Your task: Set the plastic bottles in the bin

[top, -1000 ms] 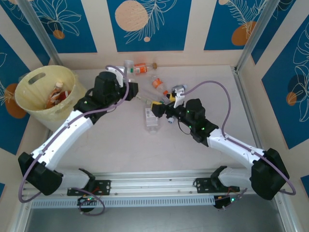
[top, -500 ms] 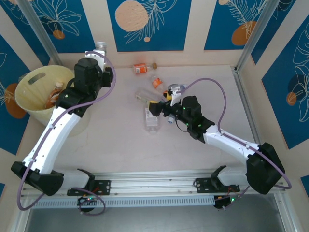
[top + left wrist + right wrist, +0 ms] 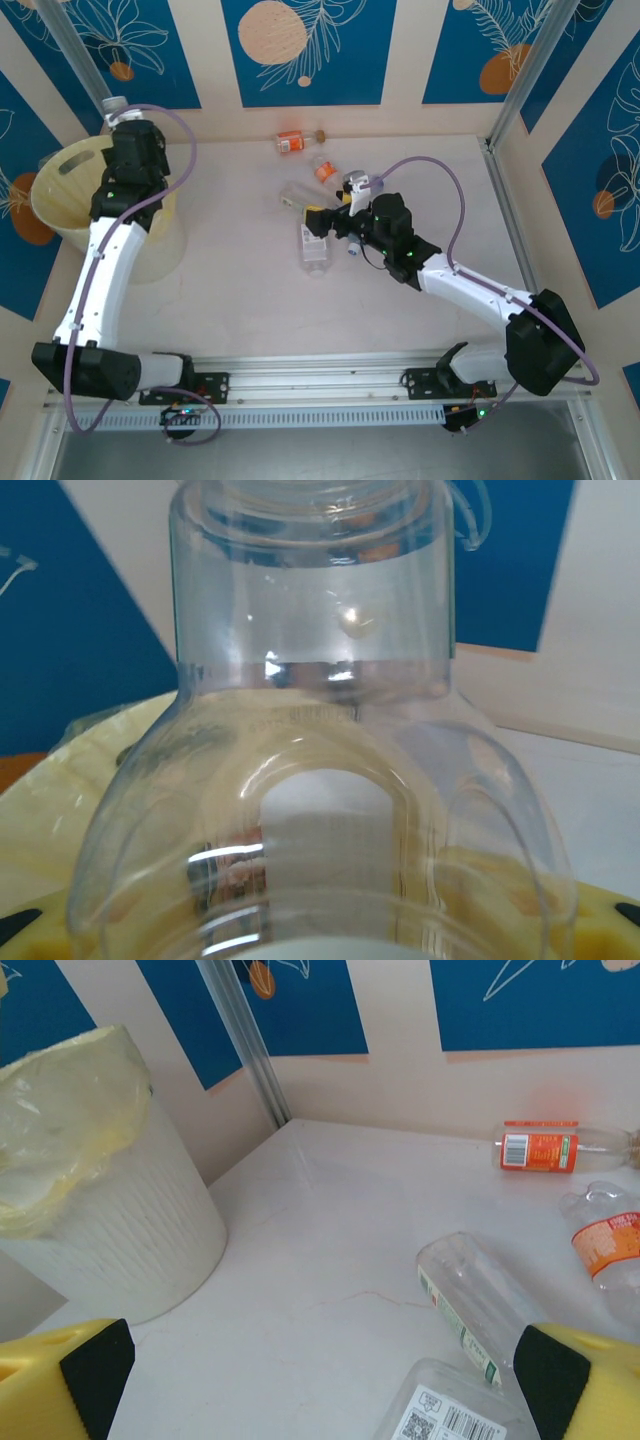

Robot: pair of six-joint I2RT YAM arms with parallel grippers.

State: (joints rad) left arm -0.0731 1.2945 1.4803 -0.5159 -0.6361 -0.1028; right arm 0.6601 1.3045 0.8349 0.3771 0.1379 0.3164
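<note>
My left gripper needs to swing over the bin's opening (image 3: 78, 183) (image 3: 60, 805) and tip down to release the clear bottle, because the bottle's neck sticks out past the bin's far rim.
My left gripper (image 3: 122, 118) hangs over the pale-yellow bin (image 3: 48, 212), shut on a clear plastic bottle (image 3: 115, 103). In the left wrist view that bottle (image 3: 320, 730) covers the fingers, with the bin's rim (image 3: 60, 810) below it. Out on the table my right gripper (image 3: 332, 208) stands open with nothing between its yellow fingers (image 3: 95, 1370). It sits just right of a clear green-labelled bottle (image 3: 480, 1305) and a square barcode bottle (image 3: 450, 1415). Two orange-labelled bottles (image 3: 540, 1148) (image 3: 610, 1245) lie farther back.
Bottles lie in the bin (image 3: 110, 1220), whose clear liner (image 3: 60, 1130) folds over the rim. The loose bottles cluster at the table's back middle (image 3: 300, 170). A metal post (image 3: 245, 1045) and patterned walls close the back. Bare table (image 3: 300, 1260) separates the right gripper from the bin.
The left arm has swung left with the clear bottle, from the back middle of the table to over the bin. The right arm has edged slightly toward the bottles.
</note>
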